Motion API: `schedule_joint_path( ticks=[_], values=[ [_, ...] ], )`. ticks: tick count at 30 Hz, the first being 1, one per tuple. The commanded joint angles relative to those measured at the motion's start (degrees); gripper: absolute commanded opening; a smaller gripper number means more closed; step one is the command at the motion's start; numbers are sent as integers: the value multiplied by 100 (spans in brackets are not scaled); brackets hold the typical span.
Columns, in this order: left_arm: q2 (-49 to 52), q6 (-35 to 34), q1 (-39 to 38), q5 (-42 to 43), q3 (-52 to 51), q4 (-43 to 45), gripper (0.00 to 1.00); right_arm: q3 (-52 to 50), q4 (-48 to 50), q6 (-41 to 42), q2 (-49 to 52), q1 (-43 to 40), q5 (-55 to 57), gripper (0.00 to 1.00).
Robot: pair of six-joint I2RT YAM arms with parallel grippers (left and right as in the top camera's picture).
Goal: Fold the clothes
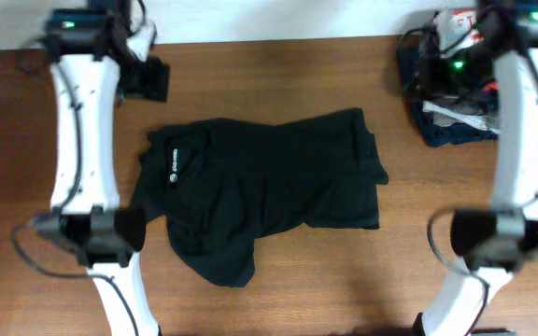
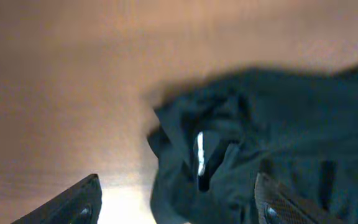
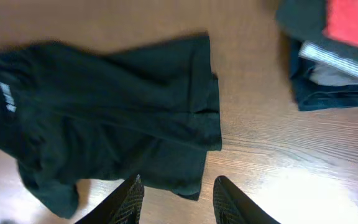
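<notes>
The shirt's near flap (image 1: 229, 267) still sticks out below and back of my left gripper, so my left gripper should move back and down onto it next.
The black shirt (image 1: 260, 187) lies crumpled and partly folded on the middle of the wooden table, its small white logo (image 1: 172, 170) near its left end. It also shows in the left wrist view (image 2: 278, 124) and the right wrist view (image 3: 117, 112). My left gripper (image 1: 148, 79) hangs above the table beyond the shirt's top left corner; its fingers (image 2: 176, 208) are wide open and empty. My right gripper (image 1: 434, 67) hangs at the top right, apart from the shirt; its fingers (image 3: 179, 202) are open and empty.
A pile of folded garments (image 1: 451, 121) sits at the back right of the table, with a red one (image 3: 353, 22) on top and navy ones (image 3: 328, 93) below. Both white arms run along the table's left and right sides.
</notes>
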Motion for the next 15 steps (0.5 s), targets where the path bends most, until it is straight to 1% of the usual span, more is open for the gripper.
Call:
schedule_joint_path(
  ticks=[1,3,4,6,7,8,12,15],
  values=[
    [-763,-116,-7,269,431,-83,79,111,-37,319,-817,-31,52,42],
    [-994,-116,-9,516,431,-188,78,55,-37,426,-1217,-31,57,42],
    [-1147,-136,-9,667,431,-389,78,-79,-35,564,-1565,-31,103,42],
    [-1305,-249,-20,826,361,-442,77,-369,-35,728,-2000,-31,249,42],
    [-1434,-269,-70,1021,273,-442,77,-787,-35,876,-2437,-31,461,43],
    [-1523,-376,-205,1040,208,-442,77,-1394,-35,1097,-2922,-31,680,46],
    [-1613,-398,-570,1032,-149,-442,77,-2730,-35,1335,-3681,-31,719,49],
    [-1676,-424,-844,968,-708,-442,77,-3567,-28,1408,-3947,-31,761,49]
  ],
)
